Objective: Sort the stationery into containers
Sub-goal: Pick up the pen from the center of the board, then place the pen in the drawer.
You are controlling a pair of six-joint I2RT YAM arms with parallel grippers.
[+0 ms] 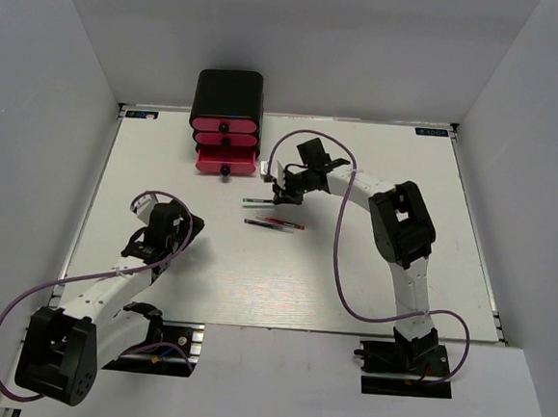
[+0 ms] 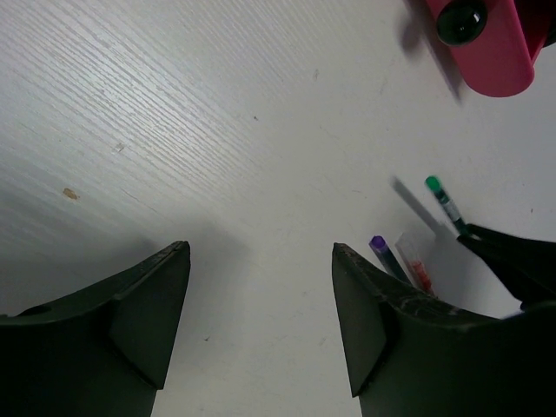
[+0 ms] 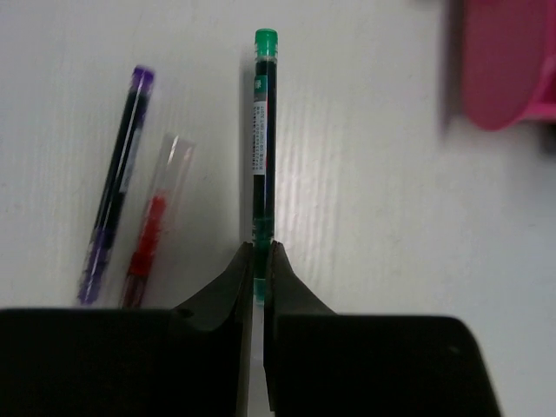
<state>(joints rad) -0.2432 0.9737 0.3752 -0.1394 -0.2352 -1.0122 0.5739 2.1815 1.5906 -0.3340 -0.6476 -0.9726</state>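
My right gripper next moves outward and left in the top view over the bottom pink drawer [image 1: 226, 163] [image 3: 514, 69], since it stands open, and releases the green pen.
My right gripper [image 3: 259, 254] is shut on the near end of the thin green pen [image 3: 261, 130]; the pen points straight ahead, level with the table. Left of it lie a red pen [image 3: 150, 233] and a blue pen with a purple cap [image 3: 115, 187]. In the top view the right gripper [image 1: 282, 193] sits just right of the green pen [image 1: 256, 201], in front of the black cabinet [image 1: 228, 89]. The cabinet's bottom pink drawer [image 1: 226, 163] is pulled out. My left gripper [image 2: 261, 261] is open and empty over bare table, left of the pens.
The left wrist view shows the pink drawer [image 2: 491, 52] with its black knob [image 2: 460, 19] at the top right, and the green pen [image 2: 445, 200]. White walls enclose the table on three sides. Purple cables loop off both arms.
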